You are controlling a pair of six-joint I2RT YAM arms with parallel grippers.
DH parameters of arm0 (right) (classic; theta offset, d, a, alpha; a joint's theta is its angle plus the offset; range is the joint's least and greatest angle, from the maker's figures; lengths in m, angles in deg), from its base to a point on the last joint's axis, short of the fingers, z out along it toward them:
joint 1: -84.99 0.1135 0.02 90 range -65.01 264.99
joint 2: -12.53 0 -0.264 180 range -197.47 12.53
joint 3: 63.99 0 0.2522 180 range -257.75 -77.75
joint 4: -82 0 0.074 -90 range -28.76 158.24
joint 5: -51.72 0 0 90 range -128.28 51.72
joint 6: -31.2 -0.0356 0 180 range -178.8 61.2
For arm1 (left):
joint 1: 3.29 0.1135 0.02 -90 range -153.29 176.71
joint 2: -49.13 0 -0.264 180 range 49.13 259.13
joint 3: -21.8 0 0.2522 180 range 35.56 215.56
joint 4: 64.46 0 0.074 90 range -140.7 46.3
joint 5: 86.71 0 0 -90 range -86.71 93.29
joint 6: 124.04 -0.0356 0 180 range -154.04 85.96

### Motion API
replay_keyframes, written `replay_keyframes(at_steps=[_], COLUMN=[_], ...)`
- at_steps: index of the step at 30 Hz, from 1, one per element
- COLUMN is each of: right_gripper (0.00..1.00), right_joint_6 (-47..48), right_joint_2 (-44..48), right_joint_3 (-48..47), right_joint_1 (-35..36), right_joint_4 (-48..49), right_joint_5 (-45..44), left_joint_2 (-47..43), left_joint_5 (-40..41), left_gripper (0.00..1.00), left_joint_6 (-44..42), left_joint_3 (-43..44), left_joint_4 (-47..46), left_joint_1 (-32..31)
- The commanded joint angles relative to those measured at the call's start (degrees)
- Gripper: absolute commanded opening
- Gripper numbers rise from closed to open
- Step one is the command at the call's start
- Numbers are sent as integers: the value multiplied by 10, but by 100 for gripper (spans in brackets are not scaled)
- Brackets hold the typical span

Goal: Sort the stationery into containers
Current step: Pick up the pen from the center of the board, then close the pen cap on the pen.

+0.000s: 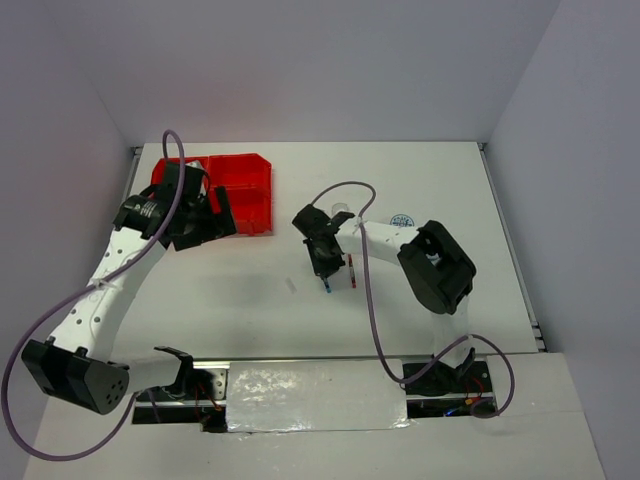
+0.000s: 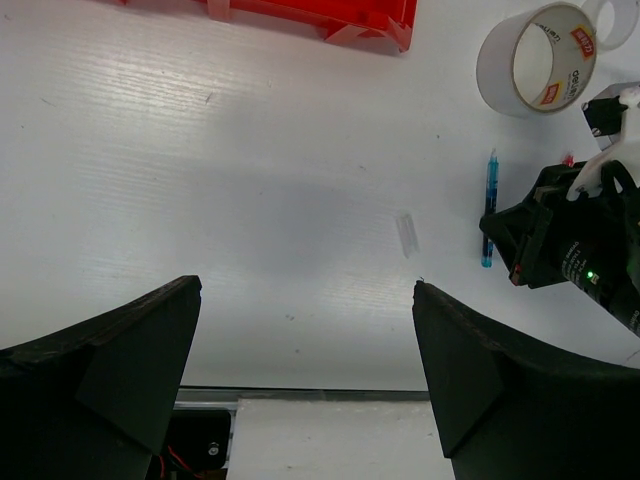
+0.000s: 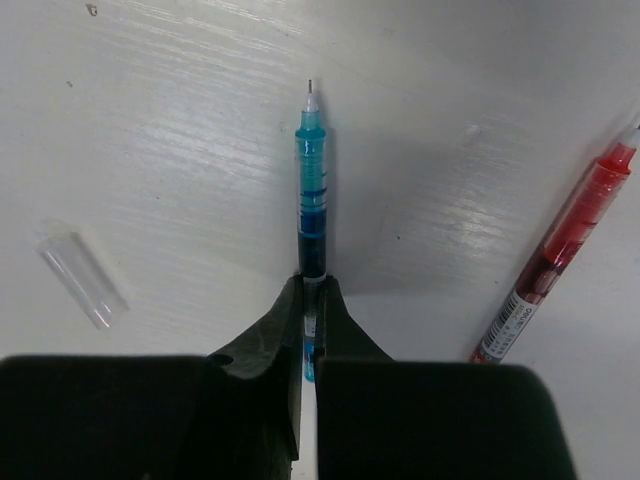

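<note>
The left gripper moves to its right in the top view and down astride the small clear cap [image 1: 291,285] [image 2: 407,235] next, since the cap lies that way and below.
My right gripper [image 3: 311,290] is shut on a thin blue pen [image 3: 311,195] that lies on the white table, tip pointing away; it shows in the top view [image 1: 328,284] and the left wrist view [image 2: 489,205]. A red pen [image 3: 560,250] lies just to its right [image 1: 352,272]. The red bin block [image 1: 240,190] stands at the far left, its edge in the left wrist view [image 2: 320,15]. My left gripper [image 1: 205,222] is open and empty beside the bin [image 2: 305,300]. A white tape ring [image 2: 535,58] lies beyond the pens.
A small clear cap [image 3: 82,280] lies on the table left of the blue pen [image 2: 406,232]. A round blue-white tub [image 1: 402,221] shows partly behind the right arm. Grey walls enclose the table; its near edge has a metal rail [image 1: 310,370].
</note>
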Motion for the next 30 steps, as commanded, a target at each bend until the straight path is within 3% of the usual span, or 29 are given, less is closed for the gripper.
replay_keyframes(at_steps=[1,6,13,18,22,30], right_gripper=[0,0,0,0,0,0], right_joint_6=[-11,-14,-17,-7,-6,29], right_joint_2=[-4,102,267,337,407,449], right_joint_3=[31,31,33,56,85,109], right_joint_1=[7,4,-5,-6,-7,-7], right_joint_4=[38,20,-73,-147,-161,-162], right_joint_5=[46,49,20,-21,-29,-8], left_joint_2=[8,28,101,178,253,353], left_joint_5=[-10,-46,36,72,66,50], left_gripper=[99,99,99,98,93,89], left_joint_6=[4,56,254,366,393,408], left_joint_3=[12,-27,-65,-43,-28,9], left_joint_4=[-12,-41,-71,-52,-73,-94], left_joint_1=[3,-11,-138,-194,-208,-246])
